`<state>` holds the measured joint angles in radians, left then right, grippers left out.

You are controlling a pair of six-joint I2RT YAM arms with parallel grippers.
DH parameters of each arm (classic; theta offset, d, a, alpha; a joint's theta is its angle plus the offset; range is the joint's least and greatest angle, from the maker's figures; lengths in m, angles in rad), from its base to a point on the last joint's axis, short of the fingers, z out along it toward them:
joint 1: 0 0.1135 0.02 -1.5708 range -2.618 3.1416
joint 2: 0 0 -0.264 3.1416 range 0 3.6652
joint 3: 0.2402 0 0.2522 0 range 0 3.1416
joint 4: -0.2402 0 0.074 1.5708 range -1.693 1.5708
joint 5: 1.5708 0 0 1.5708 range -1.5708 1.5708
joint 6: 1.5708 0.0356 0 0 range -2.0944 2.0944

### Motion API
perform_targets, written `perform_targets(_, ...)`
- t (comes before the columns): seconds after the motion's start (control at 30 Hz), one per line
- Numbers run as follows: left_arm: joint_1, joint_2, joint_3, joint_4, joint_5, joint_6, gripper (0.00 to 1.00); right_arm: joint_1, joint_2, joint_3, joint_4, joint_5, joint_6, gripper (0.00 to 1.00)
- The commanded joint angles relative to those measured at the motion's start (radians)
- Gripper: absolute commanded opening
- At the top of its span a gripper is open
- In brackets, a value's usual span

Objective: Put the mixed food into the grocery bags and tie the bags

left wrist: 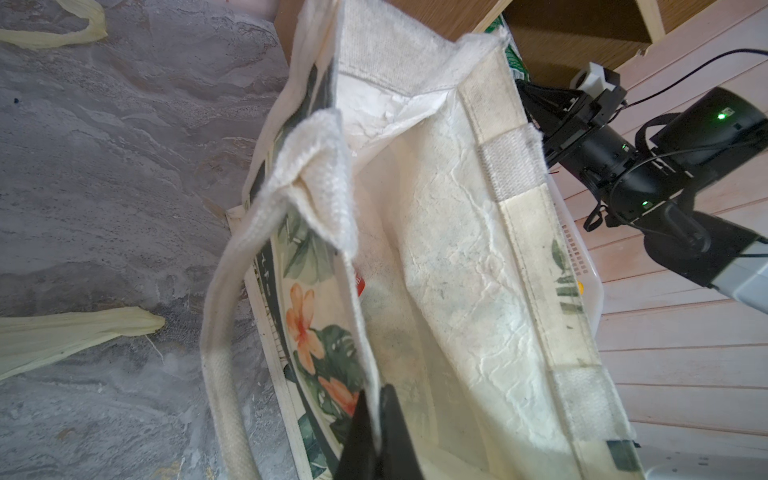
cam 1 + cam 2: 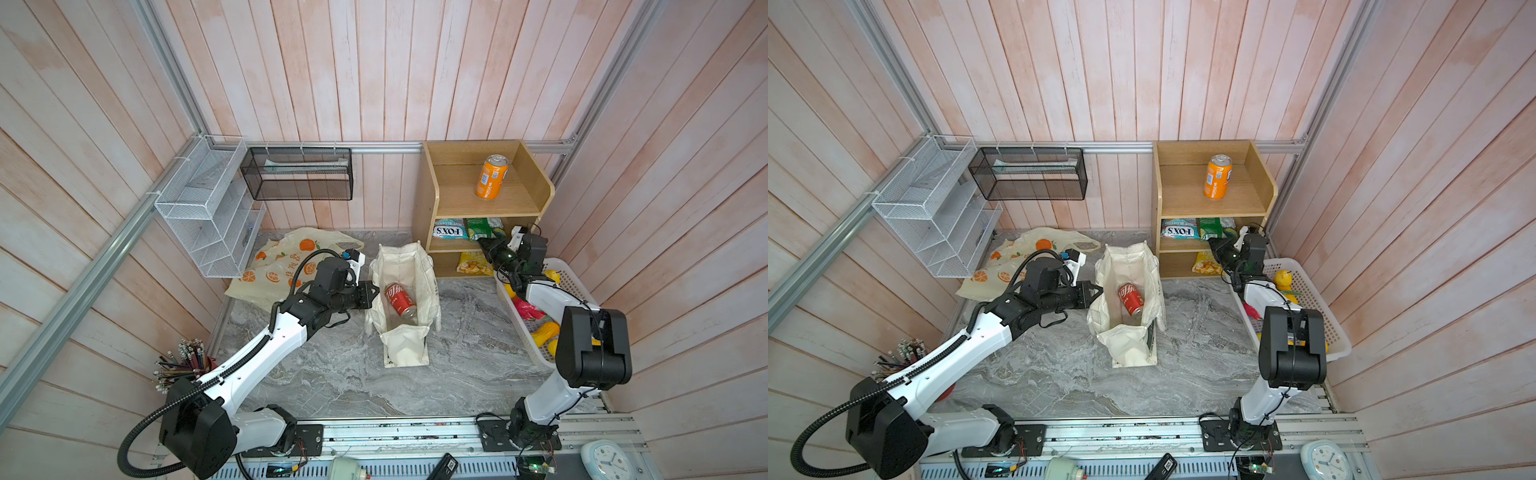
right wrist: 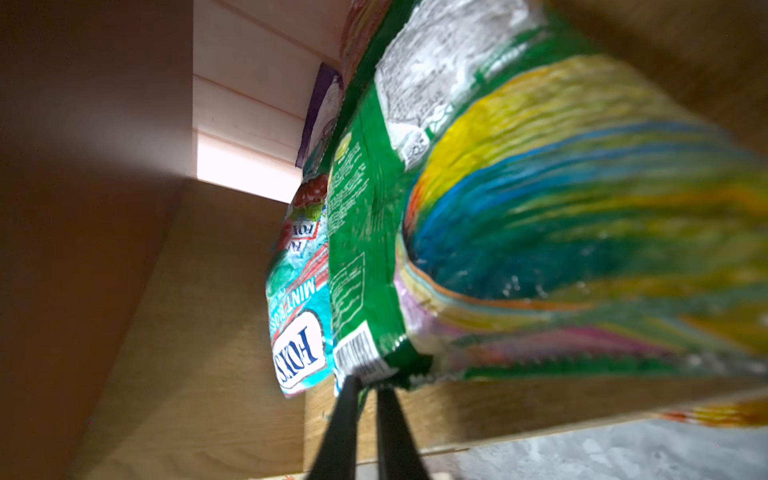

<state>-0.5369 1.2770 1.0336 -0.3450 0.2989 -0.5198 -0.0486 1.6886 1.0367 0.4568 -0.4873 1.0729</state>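
Observation:
My right gripper has only a corner of the green packet between its fingertips, so when it next pulls back out of the shelf, the packet will slip from the closed fingers and land on the clear tabletop beside the tote.
The cream canvas tote (image 2: 409, 257) (image 2: 1125, 257) stands open mid-table with the red cola can (image 2: 400, 299) (image 2: 1131, 298) lying inside. My left gripper (image 2: 374, 291) (image 1: 376, 399) is shut on the tote's left rim. The thin cream bag printed with oranges (image 2: 282, 266) lies flat behind the left arm. My right gripper (image 2: 482, 241) (image 3: 368, 384) reaches into the shelf's middle level and is shut on the corner of the green snack packet (image 3: 365, 232) (image 2: 478, 227). Yellow and orange toy fruits (image 2: 1283, 279) (image 2: 544, 334) lie in the white basket.
The wooden shelf (image 2: 490, 199) holds an orange can (image 2: 492, 176) on top, a FOX'S packet (image 2: 451, 229) beside the green one, and a yellow packet (image 2: 471, 264) below. The white basket (image 2: 569, 282) lies at right. A wire rack (image 2: 208, 208), a black mesh basket (image 2: 297, 174) and pencils (image 2: 183, 361) are at left.

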Motion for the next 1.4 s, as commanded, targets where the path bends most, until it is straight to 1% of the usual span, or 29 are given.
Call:
perform_targets(0.0, 0.007, 0.004, -0.005, 0.034, 0.012, 0.001, 0.00, -0.011, -0.024, -0.028, 0.048, -0.019, 0.001, 0.00)
perform_targets(0.3, 0.006, 0.010, -0.004, 0.041, 0.016, 0.000, 0.00, -0.014, -0.132, -0.108, 0.070, -0.031, 0.009, 0.00)
perform_targets(0.43, 0.007, 0.013, -0.004, 0.043, 0.014, -0.002, 0.00, -0.014, -0.219, -0.163, 0.063, -0.026, 0.005, 0.00)
perform_targets(0.67, 0.006, 0.026, -0.003, 0.049, 0.021, -0.002, 0.00, -0.013, -0.405, -0.223, -0.028, -0.003, -0.065, 0.00)
perform_targets(0.77, 0.007, 0.033, -0.004, 0.055, 0.024, -0.005, 0.00, -0.013, -0.467, -0.216, -0.076, -0.011, -0.098, 0.00)
perform_targets(1.03, 0.006, 0.038, -0.005, 0.058, 0.023, -0.011, 0.00, -0.001, -0.588, -0.160, -0.172, -0.086, -0.155, 0.00)
perform_targets(1.23, 0.007, 0.044, -0.010, 0.059, 0.019, -0.013, 0.00, 0.041, -0.657, -0.121, -0.220, -0.126, -0.168, 0.00)
perform_targets(1.37, 0.007, 0.054, -0.010, 0.064, 0.022, -0.015, 0.00, 0.091, -0.657, -0.072, -0.282, -0.126, -0.209, 0.00)
